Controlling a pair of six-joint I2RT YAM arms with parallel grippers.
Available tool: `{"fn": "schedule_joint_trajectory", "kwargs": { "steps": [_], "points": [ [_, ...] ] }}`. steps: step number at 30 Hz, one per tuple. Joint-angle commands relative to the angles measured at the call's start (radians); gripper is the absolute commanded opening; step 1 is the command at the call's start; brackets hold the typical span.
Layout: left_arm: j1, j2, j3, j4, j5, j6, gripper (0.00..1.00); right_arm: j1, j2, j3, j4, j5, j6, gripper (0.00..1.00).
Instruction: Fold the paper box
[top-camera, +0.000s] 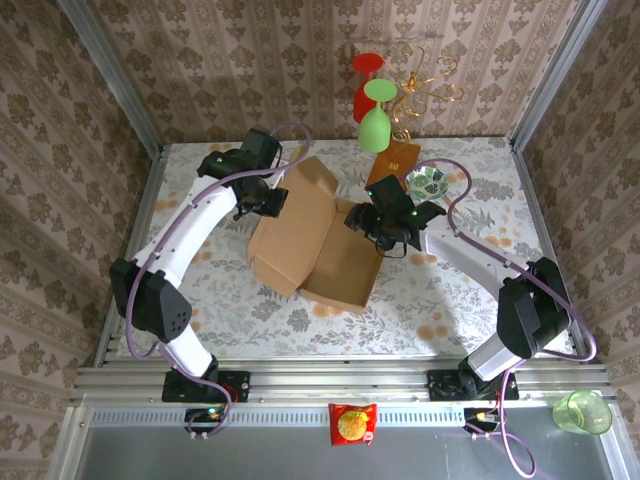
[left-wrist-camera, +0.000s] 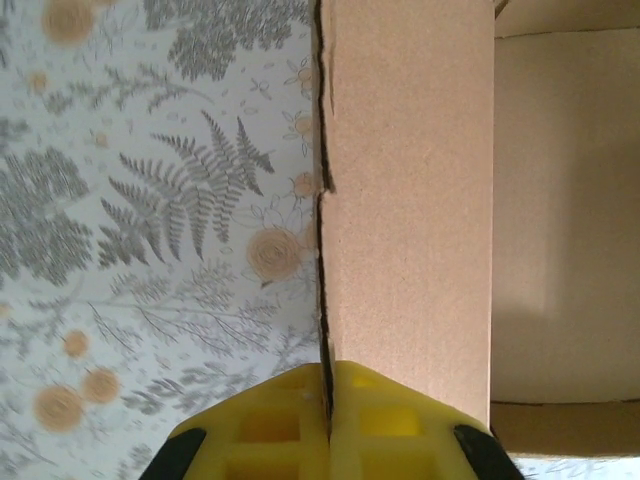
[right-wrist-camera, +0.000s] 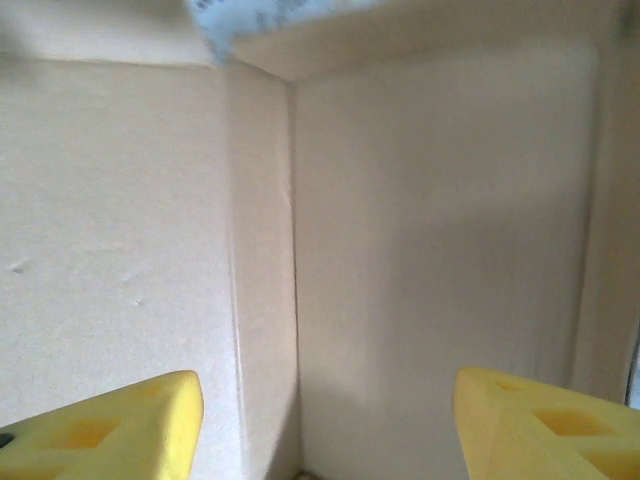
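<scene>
The box lies slanted to the table's front, so the left gripper will next swing the pinched edge of the box's lid toward the glass rack's orange-brown base and let it go.
The paper box, plain brown cardboard, lies half folded in the middle of the table with its lid panel raised at the left. My left gripper is shut on the box's lid edge. In the left wrist view that gripper pinches the thin cardboard edge between its yellow fingers. My right gripper hovers open over the box's right side. In the right wrist view the open gripper faces an inner corner of the box, with nothing between its fingers.
A wire glass rack on a glossy orange-brown base holds a red glass and a green glass at the back. A patterned bowl sits right of it. A snack packet and a green cup lie off the table's front.
</scene>
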Motion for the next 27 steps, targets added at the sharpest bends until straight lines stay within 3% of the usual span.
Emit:
{"fn": "schedule_joint_trajectory", "kwargs": {
  "steps": [1, 6, 10, 16, 20, 27],
  "points": [
    [-0.021, 0.018, 0.043, -0.006, -0.030, 0.266, 0.00, -0.022, -0.082, -0.029, 0.174, 0.030, -0.445, 0.69],
    [-0.047, 0.039, 0.059, 0.019, -0.058, 0.466, 0.00, -0.105, -0.156, -0.111, 0.347, -0.016, -0.732, 0.71],
    [-0.056, 0.039, 0.086, 0.061, -0.073, 0.571, 0.00, -0.208, -0.157, -0.175, 0.484, -0.179, -0.872, 0.72],
    [-0.076, 0.063, 0.144, 0.077, -0.047, 0.717, 0.00, -0.260, -0.046, -0.066, 0.375, -0.343, -1.056, 0.74],
    [-0.081, 0.064, 0.145, 0.092, -0.005, 0.767, 0.00, -0.260, 0.031, 0.010, 0.323, -0.372, -1.136, 0.74],
    [-0.084, 0.061, 0.137, 0.096, 0.022, 0.812, 0.00, -0.260, 0.085, 0.062, 0.346, -0.298, -1.212, 0.77]
  ]
}}
